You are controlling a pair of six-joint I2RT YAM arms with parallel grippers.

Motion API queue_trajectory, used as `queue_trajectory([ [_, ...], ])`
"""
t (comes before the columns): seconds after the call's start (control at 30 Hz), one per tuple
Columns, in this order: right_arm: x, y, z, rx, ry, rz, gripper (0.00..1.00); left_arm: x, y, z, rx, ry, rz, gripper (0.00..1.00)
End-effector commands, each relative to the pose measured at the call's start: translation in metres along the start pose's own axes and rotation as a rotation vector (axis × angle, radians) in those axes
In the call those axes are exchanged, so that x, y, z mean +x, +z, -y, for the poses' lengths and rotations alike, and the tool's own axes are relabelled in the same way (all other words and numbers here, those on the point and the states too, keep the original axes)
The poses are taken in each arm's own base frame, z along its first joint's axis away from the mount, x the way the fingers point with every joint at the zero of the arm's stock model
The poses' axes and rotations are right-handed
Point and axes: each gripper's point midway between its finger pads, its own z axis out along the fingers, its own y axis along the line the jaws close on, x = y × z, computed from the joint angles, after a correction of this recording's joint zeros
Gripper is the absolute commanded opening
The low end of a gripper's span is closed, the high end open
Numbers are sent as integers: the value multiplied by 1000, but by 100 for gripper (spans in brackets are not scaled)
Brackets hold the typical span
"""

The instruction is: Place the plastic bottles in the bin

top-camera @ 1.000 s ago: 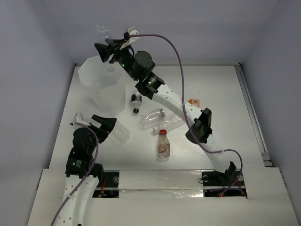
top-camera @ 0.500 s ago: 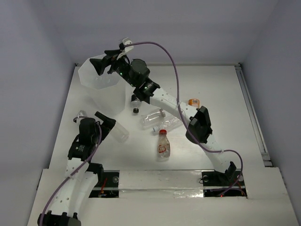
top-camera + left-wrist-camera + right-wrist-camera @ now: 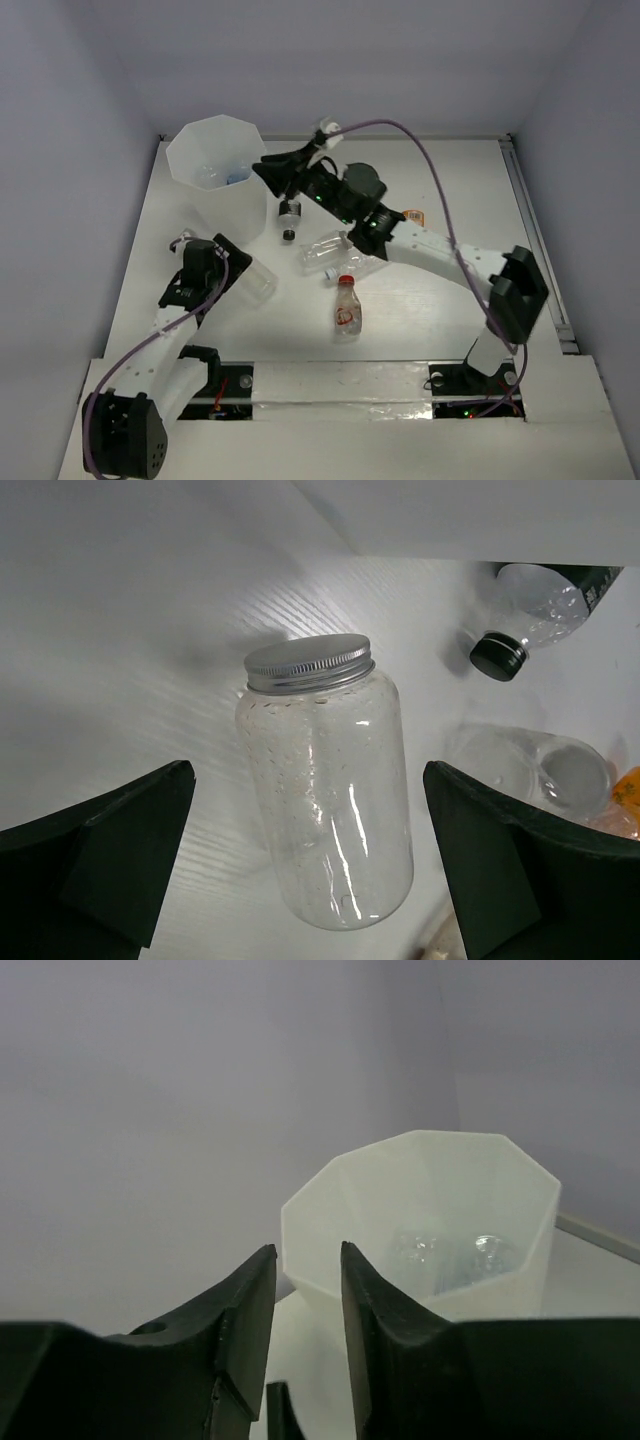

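My left gripper should go down a little more around the clear bottle, and then it should close on the bottle's body below the silver cap (image 3: pixel 257 279) (image 3: pixel 326 786).
The translucent white bin (image 3: pixel 200 145) (image 3: pixel 430 1220) stands at the back left with clear bottles (image 3: pixel 213 176) (image 3: pixel 482 1254) inside. My right gripper (image 3: pixel 268 170) (image 3: pixel 308 1250) hovers just right of its rim, jaws a narrow gap apart with nothing between them. My left gripper (image 3: pixel 234 262) (image 3: pixel 308 770) is wide open astride a clear silver-capped bottle (image 3: pixel 257 282) (image 3: pixel 325 810) lying on the table, without touching it. A black-capped bottle (image 3: pixel 289 215) (image 3: pixel 520 620), two clear bottles (image 3: pixel 328 248) (image 3: pixel 366 262), a red-capped bottle (image 3: pixel 347 306) and an orange bottle (image 3: pixel 412 216) lie mid-table.
The white table (image 3: pixel 450 180) is walled at the back and on both sides. A rail (image 3: pixel 540 250) runs along its right edge. The right arm (image 3: pixel 440 250) stretches diagonally over the loose bottles.
The right gripper held a clear bottle above the bin, let it go, then drew back to the right and lower while its jaws narrowed. The left gripper edged toward the silver-capped bottle.
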Motion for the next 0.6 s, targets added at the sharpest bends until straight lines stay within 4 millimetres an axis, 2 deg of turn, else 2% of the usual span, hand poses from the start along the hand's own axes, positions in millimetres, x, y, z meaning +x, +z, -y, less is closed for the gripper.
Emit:
queue_trajectory([
  [0.0,-22,-45,-6,-14,78,107,40,-2,7,11,62,26,26,99],
  [0.03,-17,-53,-5,-10,86,94,50,3,9,11,61,34,13,99],
  [0.07,-25,-64,-8,-12,92,99,57,8,13,8,49,37,-5,99],
  [0.1,-19,-70,-6,-5,97,79,65,9,15,7,42,36,-3,99],
  [0.13,1,-80,0,15,98,25,79,14,17,3,33,45,-16,99],
  [0.17,-3,-87,-7,7,106,21,84,18,21,2,28,47,-23,99],
  [0.2,1,-93,-6,13,110,6,90,17,23,1,22,47,-16,99],
  [0.23,14,-104,3,51,116,-19,93,19,25,-2,14,44,-15,99],
  [0.33,13,-129,8,87,145,-8,97,20,30,1,27,36,-9,99],
  [0.37,35,-143,17,123,165,-52,97,18,32,4,40,34,4,99],
  [0.4,35,-154,18,137,183,-47,96,20,32,6,54,42,2,98],
  [0.43,43,-163,26,181,201,-57,93,20,33,6,55,40,7,93],
  [0.47,71,-181,30,207,238,-113,92,18,33,6,58,35,20,88],
  [0.57,90,-212,35,271,295,-150,91,17,29,9,75,35,35,73],
])
